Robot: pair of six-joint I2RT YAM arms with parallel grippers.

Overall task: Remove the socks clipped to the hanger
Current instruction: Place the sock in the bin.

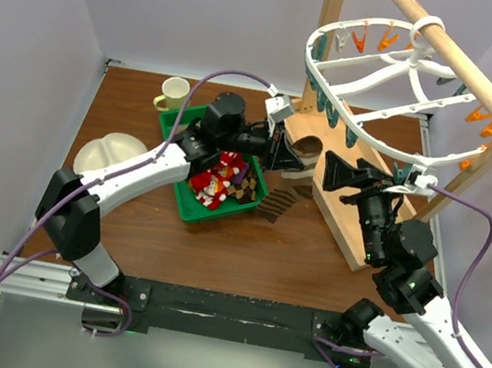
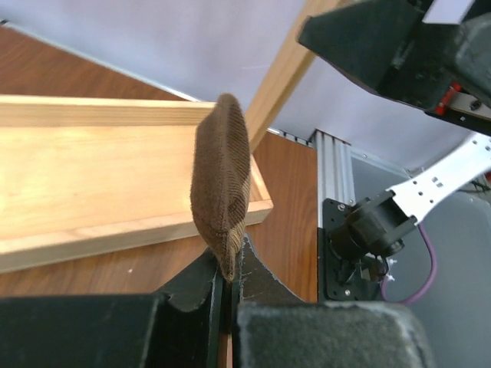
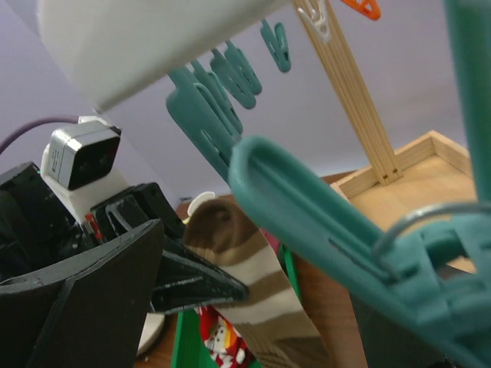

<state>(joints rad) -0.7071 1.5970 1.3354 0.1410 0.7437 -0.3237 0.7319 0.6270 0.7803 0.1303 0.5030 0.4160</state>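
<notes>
My left gripper is not yet over the green bin, which lies lower and to its left in the top view, so next I need to swing it down there and release the unclipped sock.
My left gripper (image 1: 290, 158) is shut on a brown and tan striped sock (image 1: 304, 145), which sticks up free from the jaws in the left wrist view (image 2: 222, 176). The same sock shows in the right wrist view (image 3: 261, 284), clear of the clips. The white oval hanger (image 1: 377, 78) hangs from the wooden rail, with teal clips (image 1: 322, 98) and orange clips (image 1: 388, 42). My right gripper (image 1: 326, 172) is open, just right of the sock. A teal clip (image 3: 307, 207) hangs close in front of its camera. Other socks (image 1: 218, 179) lie in the green bin.
The green bin (image 1: 187, 210) sits left of centre. The wooden rail stand's tray base (image 1: 353, 221) lies under the hanger. A cream mug (image 1: 174, 92) and a white divided plate (image 1: 105, 153) are at the left. Both grippers are very close together.
</notes>
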